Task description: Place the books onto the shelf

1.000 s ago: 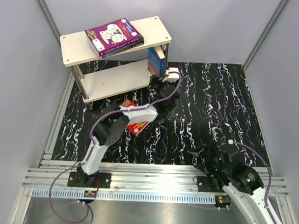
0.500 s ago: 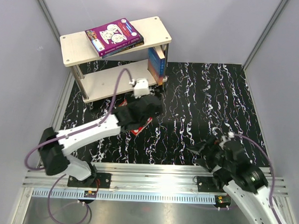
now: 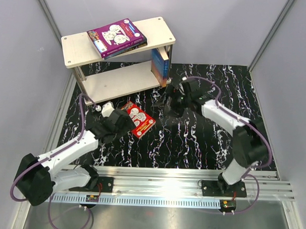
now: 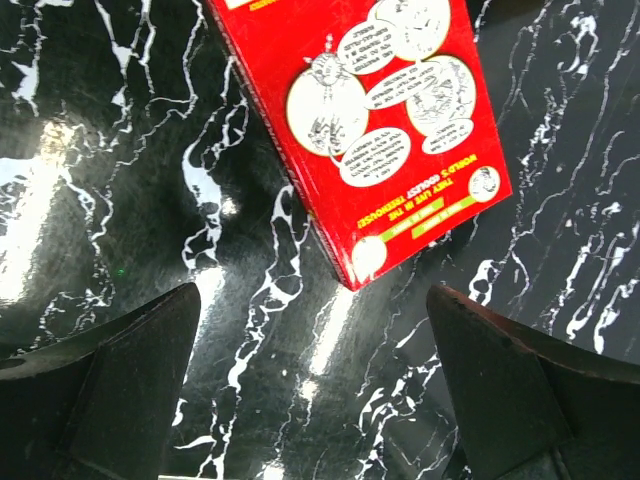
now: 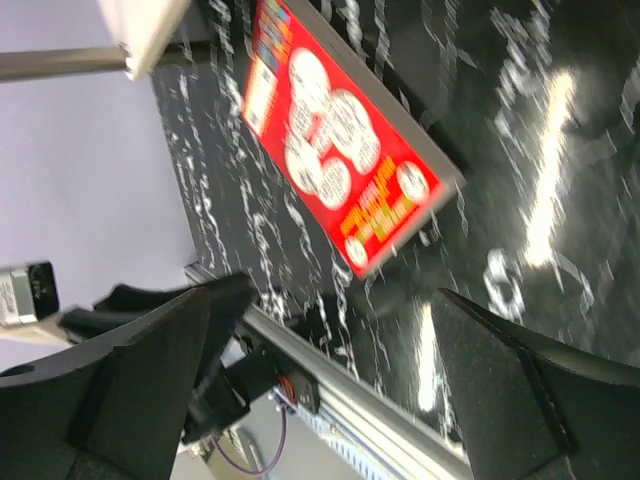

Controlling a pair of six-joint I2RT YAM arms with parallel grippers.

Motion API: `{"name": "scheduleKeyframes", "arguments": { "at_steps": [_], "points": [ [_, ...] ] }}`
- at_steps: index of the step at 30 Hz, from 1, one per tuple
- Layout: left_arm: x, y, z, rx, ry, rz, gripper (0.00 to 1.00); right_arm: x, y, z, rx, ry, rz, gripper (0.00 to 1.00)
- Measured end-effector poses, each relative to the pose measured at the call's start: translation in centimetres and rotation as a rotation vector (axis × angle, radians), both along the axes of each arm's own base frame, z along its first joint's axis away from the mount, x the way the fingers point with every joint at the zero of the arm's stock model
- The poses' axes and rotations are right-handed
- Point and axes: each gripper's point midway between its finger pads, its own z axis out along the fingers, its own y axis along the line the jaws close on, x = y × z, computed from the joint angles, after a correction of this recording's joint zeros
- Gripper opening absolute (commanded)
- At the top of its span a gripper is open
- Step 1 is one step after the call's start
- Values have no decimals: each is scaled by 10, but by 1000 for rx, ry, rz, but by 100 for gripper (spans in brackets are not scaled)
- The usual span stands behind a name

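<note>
The robot's right gripper will next go down, back and to the left in the top view, onto the red book's page edge (image 3: 144,112) (image 5: 394,115), which lies below and is turned toward the gripper.
The shelf (image 3: 75,46) stands at the back left. A purple book (image 3: 116,37) lies on its top board over a darker book (image 3: 129,47). A blue book (image 3: 161,62) stands upright at the lower board's right end. The red book (image 3: 138,119) (image 4: 360,130) (image 5: 340,150) lies flat on the mat. My left gripper (image 3: 123,124) (image 4: 312,330) is open just short of the red book's near corner, holding nothing. My right gripper (image 3: 169,102) (image 5: 320,330) is open and empty over the mat, right of the red book and below the blue one.
A black marbled mat (image 3: 202,131) covers the table. Metal rails (image 3: 161,180) run along the near edge, and grey walls close in the sides and back. A shelf board corner (image 5: 140,30) and post (image 5: 60,62) show in the right wrist view.
My left arm has drawn back from the shelf to the near left, uncovering the red book. My right arm has swung out from its base to mid-mat near the shelf.
</note>
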Motion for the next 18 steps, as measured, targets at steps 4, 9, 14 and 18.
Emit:
{"name": "scheduleKeyframes", "arguments": {
  "at_steps": [4, 9, 14, 18],
  "points": [
    [5, 0, -7, -12, 6, 27, 99, 33, 19, -18, 20, -16, 39, 99],
    [-1, 15, -51, 13, 82, 89, 99, 41, 30, -75, 22, 79, 68, 96],
    [7, 14, -72, 38, 111, 108, 99, 43, 40, -106, 56, 156, 81, 95],
    [30, 3, -71, 35, 82, 108, 99, 57, 48, -105, 87, 121, 78, 95]
  ]
}}
